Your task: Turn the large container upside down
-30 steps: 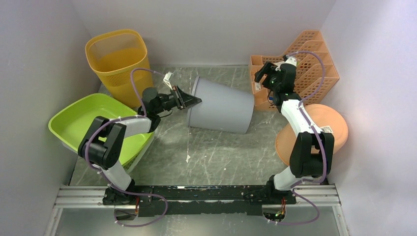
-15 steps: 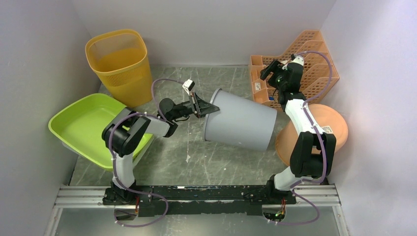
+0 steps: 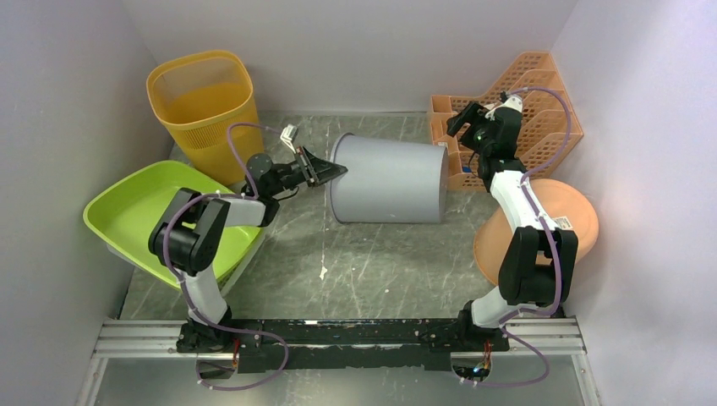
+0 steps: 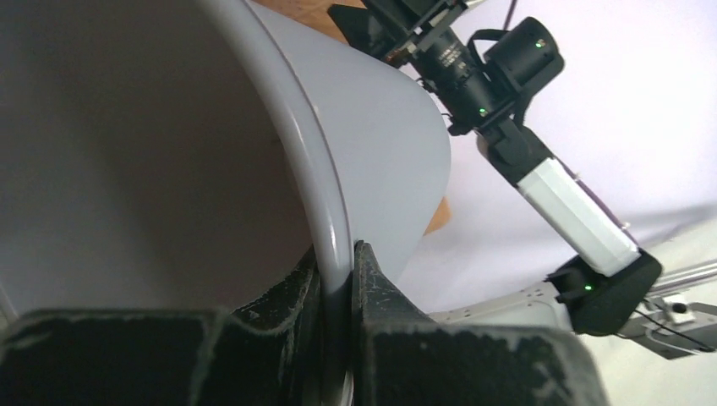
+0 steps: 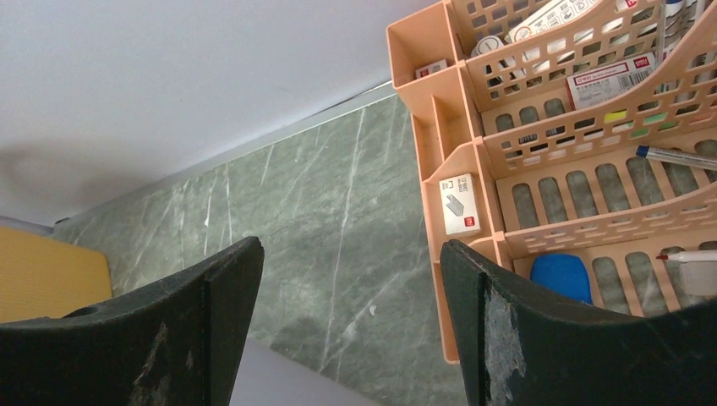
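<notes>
The bucket's opening faces sideways, so I should lower my left gripper toward the yellow basket, turn the bucket's rim down onto the table beside it and release.
The large container (image 3: 389, 180) is a grey bucket on its side at the back middle of the table, mouth facing left. My left gripper (image 3: 331, 172) is shut on its rim (image 4: 325, 194), one finger inside the mouth and one outside, as the left wrist view (image 4: 336, 258) shows. My right gripper (image 3: 457, 123) hovers open just past the bucket's closed end, beside the orange organiser. In the right wrist view the gripper (image 5: 348, 245) holds nothing, and a corner of the grey container (image 5: 287, 381) shows below it.
A yellow mesh basket (image 3: 203, 106) stands at the back left and a green tub (image 3: 139, 216) lies at the left. An orange desk organiser (image 3: 524, 101) fills the back right corner, with a round orange dish (image 3: 550, 224) in front of it.
The left gripper carried the container right and forward, then brought it back left toward the rear; it now lies level. The right gripper shifted slightly right and stayed open.
</notes>
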`<state>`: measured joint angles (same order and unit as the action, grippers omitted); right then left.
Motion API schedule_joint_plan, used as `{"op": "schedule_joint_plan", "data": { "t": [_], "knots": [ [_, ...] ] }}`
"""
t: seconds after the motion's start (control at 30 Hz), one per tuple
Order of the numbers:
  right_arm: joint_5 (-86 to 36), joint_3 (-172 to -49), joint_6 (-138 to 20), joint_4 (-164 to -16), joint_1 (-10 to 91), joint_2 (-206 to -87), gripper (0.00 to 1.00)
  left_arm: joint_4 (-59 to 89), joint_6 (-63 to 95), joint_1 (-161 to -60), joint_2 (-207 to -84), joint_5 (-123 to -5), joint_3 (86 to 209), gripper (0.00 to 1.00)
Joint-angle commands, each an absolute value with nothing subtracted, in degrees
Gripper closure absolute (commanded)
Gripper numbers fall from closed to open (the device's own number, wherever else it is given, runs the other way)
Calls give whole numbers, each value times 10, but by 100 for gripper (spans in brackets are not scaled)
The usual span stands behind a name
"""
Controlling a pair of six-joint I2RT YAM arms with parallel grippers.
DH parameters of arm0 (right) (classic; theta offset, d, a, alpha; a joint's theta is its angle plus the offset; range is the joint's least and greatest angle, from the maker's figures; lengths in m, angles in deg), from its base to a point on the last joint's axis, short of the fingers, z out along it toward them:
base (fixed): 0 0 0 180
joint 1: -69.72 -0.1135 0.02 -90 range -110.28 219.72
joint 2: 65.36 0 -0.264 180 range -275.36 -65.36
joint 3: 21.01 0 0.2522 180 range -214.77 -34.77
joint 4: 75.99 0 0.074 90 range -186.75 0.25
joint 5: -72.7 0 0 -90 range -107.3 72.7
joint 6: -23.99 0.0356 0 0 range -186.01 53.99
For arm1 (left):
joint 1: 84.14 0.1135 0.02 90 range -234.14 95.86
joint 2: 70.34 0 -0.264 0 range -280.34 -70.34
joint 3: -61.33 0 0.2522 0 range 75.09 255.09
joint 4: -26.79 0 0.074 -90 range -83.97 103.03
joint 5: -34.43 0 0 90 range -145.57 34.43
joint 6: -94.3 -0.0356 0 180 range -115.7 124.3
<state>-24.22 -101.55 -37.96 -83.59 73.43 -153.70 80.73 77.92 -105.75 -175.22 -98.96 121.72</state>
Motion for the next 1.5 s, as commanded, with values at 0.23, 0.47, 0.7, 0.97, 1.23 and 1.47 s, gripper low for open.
{"op": "schedule_joint_plan", "data": {
  "t": [0.23, 0.47, 0.7, 0.97, 1.23, 1.47],
  "knots": [
    [-248, -1012, -377, -818, 739, -1548, 22, 571, 575, -1009, -1839, -936, 1167, 93],
    [-248, -1009, -378, -820, 739, -1548, 22, 651, 613, -983, -1854, -958, 1133, 93],
    [-236, -997, -377, -832, 739, -1554, 22, 698, 650, -962, -1834, -975, 1112, 93],
    [-257, -982, -373, -826, 739, -1598, 23, 1017, 859, -945, -1925, -1015, 1061, 93],
    [-263, -979, -374, -818, 739, -1593, 23, 925, 802, -918, -1869, -997, 1043, 93],
    [-267, -970, -368, -809, 738, -1593, 23, 576, 623, -898, -1743, -919, 1080, 88]
  ]
}}
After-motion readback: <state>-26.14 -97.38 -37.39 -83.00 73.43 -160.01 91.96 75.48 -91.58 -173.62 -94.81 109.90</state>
